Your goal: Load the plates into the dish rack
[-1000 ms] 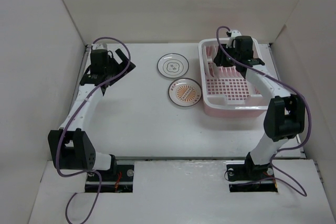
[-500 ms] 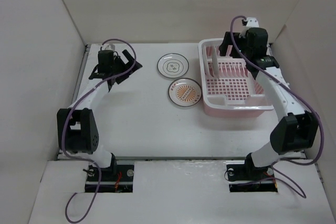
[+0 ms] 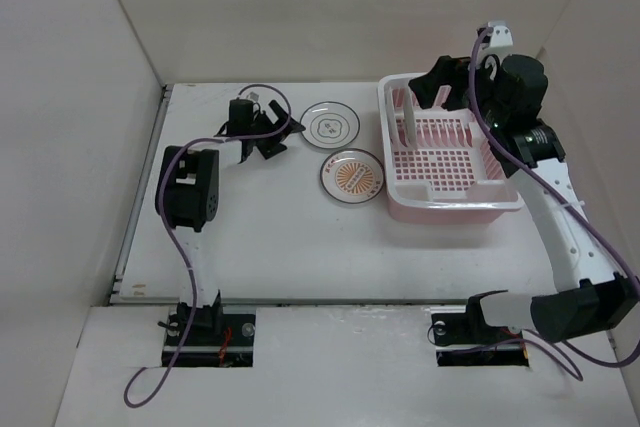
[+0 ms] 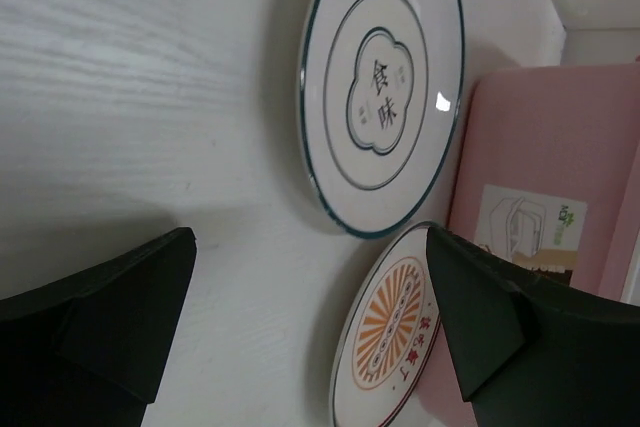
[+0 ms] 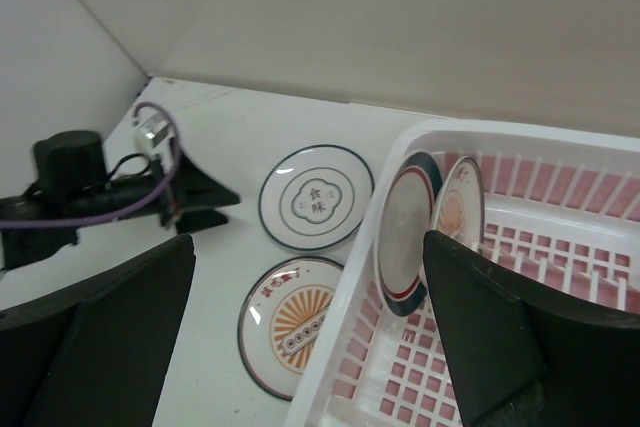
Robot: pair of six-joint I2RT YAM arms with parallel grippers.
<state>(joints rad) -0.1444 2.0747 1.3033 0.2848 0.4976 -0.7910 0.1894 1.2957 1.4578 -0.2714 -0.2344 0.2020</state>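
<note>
I should move my left gripper outward toward the white plate, with my open fingers on both sides of its nearest teal rim (image 3: pixel 304 132) (image 4: pixel 313 175). I need to do this because the plate's rim is still beyond my fingers.
Two plates lie flat on the table: a white plate with thin rings (image 3: pixel 330 127) (image 4: pixel 385 87) (image 5: pixel 315 197) and, nearer, an orange sunburst plate (image 3: pixel 351 176) (image 4: pixel 400 317) (image 5: pixel 295 322). My left gripper (image 3: pixel 277 134) (image 4: pixel 310 247) is open and empty, low over the table just left of the white plate. Right of them stands the pink dish rack (image 3: pixel 440 209) (image 5: pixel 345 297) (image 4: pixel 530 147). Two plates stand upright in its slots, a teal-rimmed one (image 5: pixel 405 237) (image 3: pixel 410 122) and an orange one (image 5: pixel 458 207). Above the rack's far end hovers my right gripper (image 3: pixel 437 85) (image 5: pixel 308 247), open and empty.
White walls close in the table on the left, back and right. The rack sits close to the right wall. The left arm's purple cable (image 3: pixel 262 92) loops above its wrist.
The right gripper opened, left a plate standing in the rack and drew up and back to the right. The left gripper swung right across the table toward the white plate.
</note>
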